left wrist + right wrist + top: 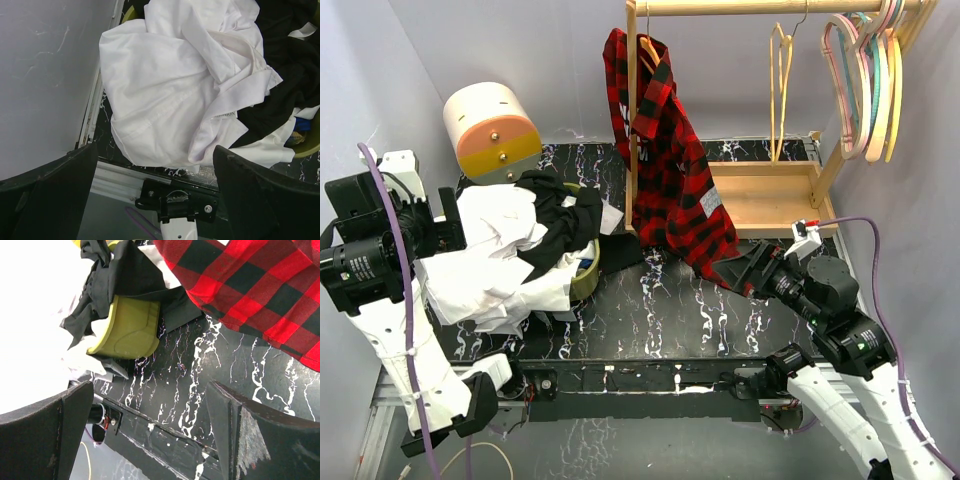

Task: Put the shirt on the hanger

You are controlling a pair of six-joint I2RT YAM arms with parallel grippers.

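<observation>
I should lower my left gripper toward the right in the top view next, onto the shirt's folded edge (507, 276) (200, 149) near the black garment, because that folded edge lies on top.
The white shirt (490, 255) lies crumpled at the table's left, draped over a yellow-green basket (588, 277). It fills the upper middle of the left wrist view (170, 90). The pale yellow hanger (780, 40) hangs by its silver hook from the wooden rail at the back right. My left gripper (450, 235) is open and empty, at the shirt's left edge and just above it; in its wrist view (155, 190) the fingers stand wide apart, clear of the cloth. My right gripper (745, 272) is open and empty over the dark table, below the plaid shirt's hem; its wrist view (150, 425) shows only tabletop between the fingers.
A red-and-black plaid shirt (665, 150) hangs from the wooden rack (760, 195). Pastel hangers (865, 80) bunch at the rail's right end. A black garment (560, 215) lies on the basket beside the white shirt. A white, orange and yellow drum (492, 130) stands at the back left.
</observation>
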